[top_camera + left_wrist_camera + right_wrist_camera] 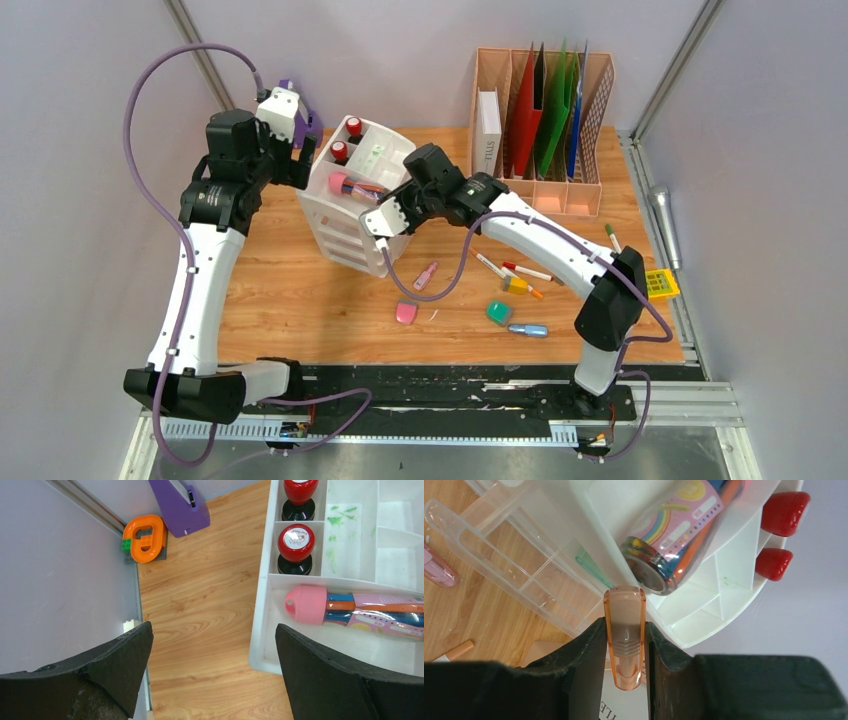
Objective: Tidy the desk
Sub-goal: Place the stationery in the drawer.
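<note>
Next, my right gripper lowers off the organizer's rim over the clear tray along the organizer's side [554, 580], since that tray has open space beside a green item.
The desk [290, 300] is light wood-grain planks. A white compartment organizer [345, 225] stands on it at the back centre. My left gripper [214, 626] hangs open above bare desk beside the organizer's left rim [260, 630], with nothing between its fingers. My right gripper [625, 625] is shut on an orange highlighter [625, 610] with a translucent cap, right at the organizer's edge [704, 630]. In the organizer lie a pink-capped tube of coloured pens [350, 612] and two red-topped stamps [296, 542].
A peach plastic file rack [540, 190] with folders stands at the back right. Loose markers [520, 270], a pink eraser [406, 313], a green piece [498, 312], a blue piece [528, 329] and a yellow calculator [660, 283] lie front right. A purple object [182, 507] and an orange one [146, 537] sit back left.
</note>
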Controlling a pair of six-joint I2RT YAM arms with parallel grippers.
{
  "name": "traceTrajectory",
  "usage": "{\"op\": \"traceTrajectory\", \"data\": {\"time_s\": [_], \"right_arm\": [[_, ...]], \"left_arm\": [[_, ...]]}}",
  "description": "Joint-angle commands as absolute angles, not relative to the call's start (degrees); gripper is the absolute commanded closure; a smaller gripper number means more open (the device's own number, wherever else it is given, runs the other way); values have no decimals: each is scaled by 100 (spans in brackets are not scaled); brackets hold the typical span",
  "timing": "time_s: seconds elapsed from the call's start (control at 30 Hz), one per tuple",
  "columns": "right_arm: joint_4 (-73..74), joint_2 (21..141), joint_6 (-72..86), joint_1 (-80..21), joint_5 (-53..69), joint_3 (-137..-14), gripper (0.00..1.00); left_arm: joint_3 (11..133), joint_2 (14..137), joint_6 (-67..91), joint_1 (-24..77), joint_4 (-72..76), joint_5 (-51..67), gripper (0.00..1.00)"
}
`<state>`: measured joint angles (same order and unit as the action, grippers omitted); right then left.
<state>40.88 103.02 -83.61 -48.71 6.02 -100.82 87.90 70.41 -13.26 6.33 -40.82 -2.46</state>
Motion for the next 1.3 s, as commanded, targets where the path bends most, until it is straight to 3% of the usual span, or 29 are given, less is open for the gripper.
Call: {"op": "traceTrajectory", "data": {"time_s": [0.0, 0.33, 0.47, 0.57, 0.63, 1.03, 1.27], "right_arm": [[3870, 10384, -8797, -4981, 369, -9960, 94], [3671, 10440, -8827, -5065, 208, -9836, 76], [3517, 10444, -8762, -5069, 108, -9855, 65], [3465, 10418, -8675, -5067, 55, -9923, 49], [3455, 10387, -8622, -5066, 44, -9975, 44], [3531, 9723, -7201, -4787, 183, -10077, 39], [3782, 8456, -5449, -4384, 600, -8611, 31]], "left_arm": [[8779, 6882, -1447, 606, -3840, -267, 0], [8693, 6838, -1472, 608, -3805, -298, 0], [8699, 6838, -1474, 602, -3805, -299, 0], [8693, 6827, -1476, 611, -3806, -299, 0], [8694, 6835, -1472, 607, -3801, -292, 0], [8736, 6823, -1433, 607, -3810, -254, 0], [8773, 6785, -1339, 606, -3801, -157, 0]]}}
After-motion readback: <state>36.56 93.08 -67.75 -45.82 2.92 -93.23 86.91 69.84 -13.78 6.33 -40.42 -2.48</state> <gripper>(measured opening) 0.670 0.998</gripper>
